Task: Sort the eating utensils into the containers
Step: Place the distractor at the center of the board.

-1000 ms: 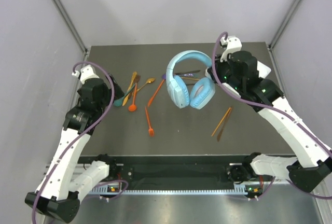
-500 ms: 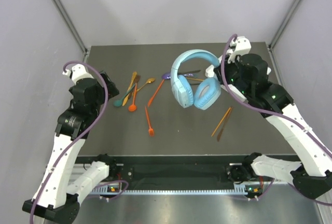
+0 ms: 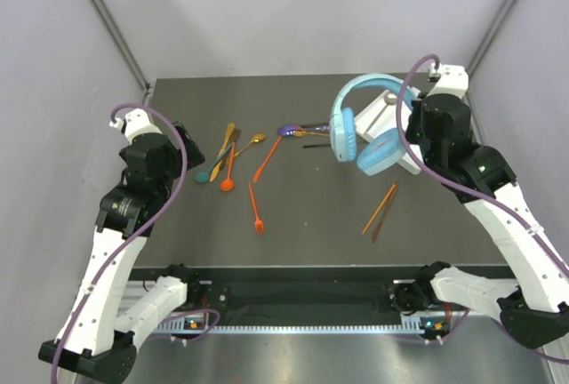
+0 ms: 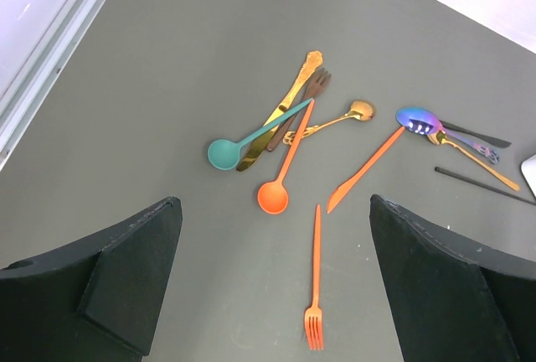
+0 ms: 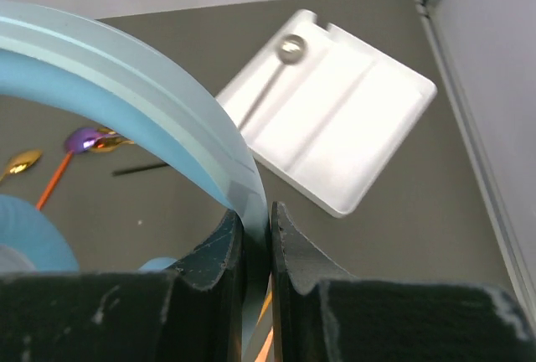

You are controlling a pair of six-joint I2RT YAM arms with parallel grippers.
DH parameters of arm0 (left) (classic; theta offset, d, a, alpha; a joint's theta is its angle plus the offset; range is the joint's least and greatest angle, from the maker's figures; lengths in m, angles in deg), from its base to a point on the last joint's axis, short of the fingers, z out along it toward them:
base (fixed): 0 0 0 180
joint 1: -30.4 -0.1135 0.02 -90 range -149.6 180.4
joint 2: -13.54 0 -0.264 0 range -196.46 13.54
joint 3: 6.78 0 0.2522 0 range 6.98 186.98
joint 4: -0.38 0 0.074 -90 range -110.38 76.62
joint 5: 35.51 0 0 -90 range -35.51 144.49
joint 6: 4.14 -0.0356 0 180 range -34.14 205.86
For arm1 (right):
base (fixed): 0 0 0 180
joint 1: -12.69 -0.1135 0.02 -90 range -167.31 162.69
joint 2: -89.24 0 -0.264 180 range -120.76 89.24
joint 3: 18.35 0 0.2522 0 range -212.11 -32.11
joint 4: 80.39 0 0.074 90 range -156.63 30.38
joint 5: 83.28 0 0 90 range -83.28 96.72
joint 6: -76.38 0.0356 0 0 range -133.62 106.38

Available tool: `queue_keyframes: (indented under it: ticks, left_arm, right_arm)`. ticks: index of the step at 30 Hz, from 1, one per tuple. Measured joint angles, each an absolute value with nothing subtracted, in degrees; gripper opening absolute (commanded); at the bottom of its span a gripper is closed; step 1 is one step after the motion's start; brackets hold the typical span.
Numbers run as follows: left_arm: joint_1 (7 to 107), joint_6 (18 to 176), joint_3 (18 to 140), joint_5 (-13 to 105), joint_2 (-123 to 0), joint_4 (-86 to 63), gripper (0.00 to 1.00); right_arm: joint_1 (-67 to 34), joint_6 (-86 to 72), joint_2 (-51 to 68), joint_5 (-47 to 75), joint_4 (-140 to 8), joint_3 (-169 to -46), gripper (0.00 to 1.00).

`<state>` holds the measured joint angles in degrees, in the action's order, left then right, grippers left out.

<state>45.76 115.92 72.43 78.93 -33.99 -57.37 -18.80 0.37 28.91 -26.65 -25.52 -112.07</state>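
I should move my right gripper back and down next and let go of the band on bare tabletop by the tray's near corner (image 3: 437, 208) (image 5: 406, 249), because that spot is below my gripper and back from it.
The eating utensils lie loose on the dark table: an orange fork (image 4: 316, 291), orange spoon (image 4: 274, 197), teal spoon (image 4: 224, 153), gold knife (image 4: 289, 102), gold spoon (image 4: 358, 111), orange knife (image 4: 364, 170), purple spoon (image 4: 416, 118) and black sticks (image 4: 473, 134). Two orange sticks (image 3: 380, 210) lie apart at the right. The container, a white divided tray (image 5: 352, 119), holds one thin utensil with a round silvery head (image 5: 291, 47). My left gripper (image 4: 275, 203) hangs open above the pile. My right gripper (image 5: 268, 215) is shut on the light-blue headphones' headband (image 5: 167, 94), holding them above the table.
The lifted headphones (image 3: 360, 126) hang over the tray's left side (image 3: 411, 164) in the top view. Grey walls and metal rails enclose the table on three sides. The tray sits near the right rear corner, close to the wall rail.
My right gripper has carried the headphones up and to the right, uncovering the white tray. The left arm drew back a little to the left, then held still.
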Motion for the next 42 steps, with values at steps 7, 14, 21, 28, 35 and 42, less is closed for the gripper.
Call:
queue_keyframes:
  ticks: [7,14,21,28,35,42]
  left_arm:
    - [45.76,115.62,72.43,76.79,-35.19,-57.09,0.98]
    - [45.76,114.57,72.43,72.86,-38.04,-56.54,0.98]
    - [45.89,114.2,72.43,70.87,-38.49,-55.53,0.98]
    - [46.7,114.57,72.43,68.97,-38.49,-54.29,0.98]
    - [47.07,115.73,71.73,66.91,-38.45,-52.96,0.98]
    - [47.25,115.99,70.68,66.76,-37.77,-52.87,0.98]
  right_arm:
    - [-4.11,9.8,29.56,-27.41,-24.41,-102.3,0.0]
    - [10.38,16.24,28.38,-25.44,-22.29,-94.5,0.0]
    - [19.65,18.54,35.14,-23.74,-22.09,-85.65,0.0]
    - [29.42,16.24,38.5,-19.91,-20.61,-83.83,0.0]
    - [32.17,14.01,40.67,-17.66,-21.26,-79.48,0.0]
    - [32.81,13.12,37.72,-14.8,-20.45,-75.75,0.0]
